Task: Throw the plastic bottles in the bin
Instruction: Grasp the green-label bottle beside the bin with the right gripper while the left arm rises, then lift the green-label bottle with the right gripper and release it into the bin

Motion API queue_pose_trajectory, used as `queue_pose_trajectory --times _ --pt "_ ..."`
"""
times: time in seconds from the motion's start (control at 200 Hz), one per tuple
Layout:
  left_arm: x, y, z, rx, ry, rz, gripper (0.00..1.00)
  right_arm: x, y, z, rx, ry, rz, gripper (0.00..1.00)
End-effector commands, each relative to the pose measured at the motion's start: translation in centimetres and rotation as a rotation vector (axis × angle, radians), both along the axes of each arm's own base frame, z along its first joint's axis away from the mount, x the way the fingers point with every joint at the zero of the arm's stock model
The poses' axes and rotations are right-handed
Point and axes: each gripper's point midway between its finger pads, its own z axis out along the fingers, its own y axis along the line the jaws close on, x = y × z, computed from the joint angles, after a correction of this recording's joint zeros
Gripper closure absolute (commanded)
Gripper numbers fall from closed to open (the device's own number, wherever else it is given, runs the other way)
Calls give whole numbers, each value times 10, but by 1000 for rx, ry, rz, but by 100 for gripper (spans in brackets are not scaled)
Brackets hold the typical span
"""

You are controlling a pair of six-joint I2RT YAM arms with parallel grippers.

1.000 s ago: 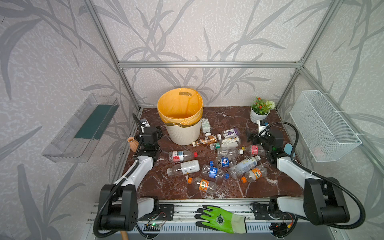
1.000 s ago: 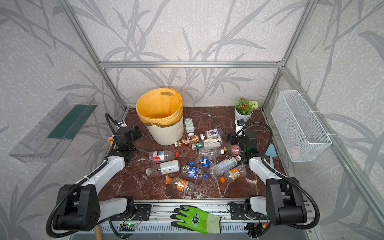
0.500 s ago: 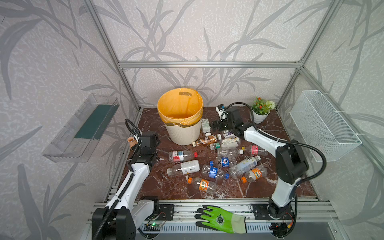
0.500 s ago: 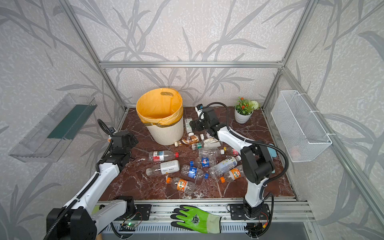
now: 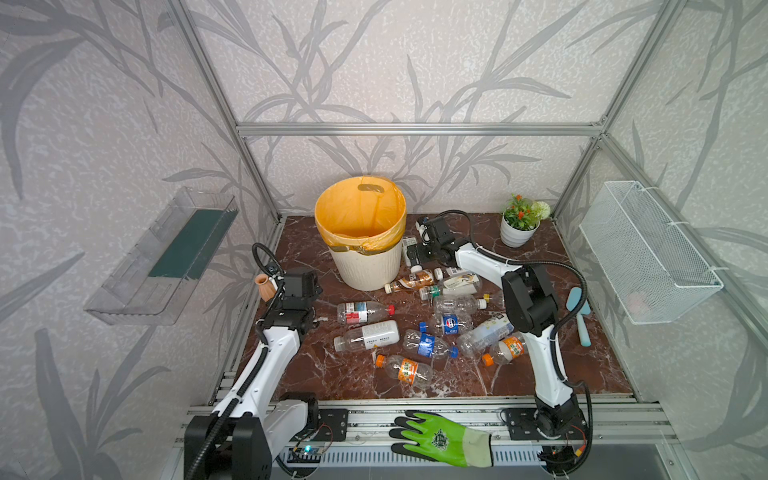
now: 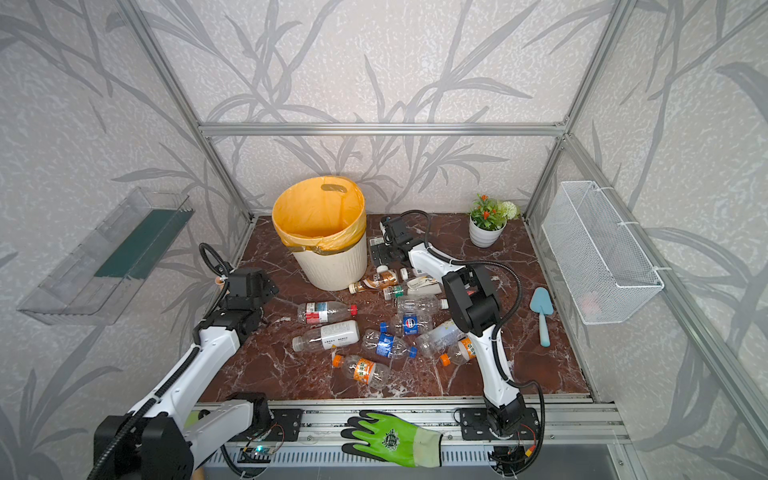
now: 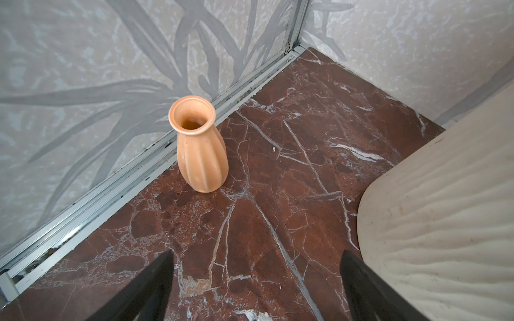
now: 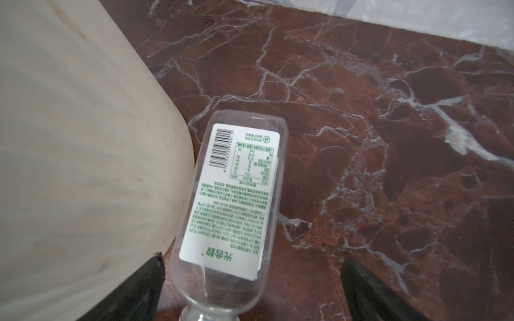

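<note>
My right gripper needs to move slowly toward the bin next, then go down and close, because the clear bottle's labelled body (image 5: 410,252) (image 8: 227,222) is below it, nearer its bin-side finger.
The bin (image 5: 365,257) (image 6: 332,266), cream ribbed with an orange liner, stands at the back of the marble table. Several plastic bottles lie in front of it and to its right, among them a red-labelled one (image 5: 361,312), a white-labelled one (image 5: 368,337) and an orange-labelled one (image 5: 405,369). My right gripper (image 8: 254,278) (image 5: 412,254) is open, low beside the bin's right wall. It straddles the neck end of a clear bottle with a white, green-printed label (image 8: 236,194) without closing on it. My left gripper (image 7: 256,278) (image 5: 291,303) is open over bare marble left of the bin.
A terracotta vase (image 7: 199,144) (image 5: 264,286) stands by the left rail, ahead of my left gripper. A flower pot (image 5: 519,227) is at the back right, a blue trowel (image 5: 579,311) by the right edge, a wire basket (image 5: 648,257) on the right wall, a green glove (image 5: 440,438) on the front rail.
My right arm has swung from the table's right side across to the bin's right wall, over the green-printed bottle. My left arm drew back and its gripper dropped back slightly.
</note>
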Motion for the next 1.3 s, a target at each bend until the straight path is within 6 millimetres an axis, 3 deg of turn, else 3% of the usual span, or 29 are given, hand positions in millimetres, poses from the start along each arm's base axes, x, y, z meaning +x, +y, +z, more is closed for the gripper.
queue_pose_trajectory --times 0.0,0.105,0.485,0.71,0.815,0.945,1.13,1.295 --pt "-3 1 0 -14 7 25 7 -3 8 -15 -30 53 4 1" --pt "-4 2 0 -13 6 26 8 1 10 -24 -55 73 0 0" --pt "-6 1 5 -8 9 21 8 15 10 -45 -132 121 -8 20" --pt "-10 2 10 0 9 22 8 18 13 -25 -83 96 -13 38" --pt "-13 2 13 3 6 19 8 17 12 -2 -41 51 -16 42" --pt "-16 0 18 8 -13 6 8 17 1 43 61 -41 -47 44" --pt "-24 -2 26 5 -54 1 7 7 -27 129 198 -217 -86 45" --pt "-32 -4 29 7 -68 -5 7 -12 -49 222 318 -413 -88 45"
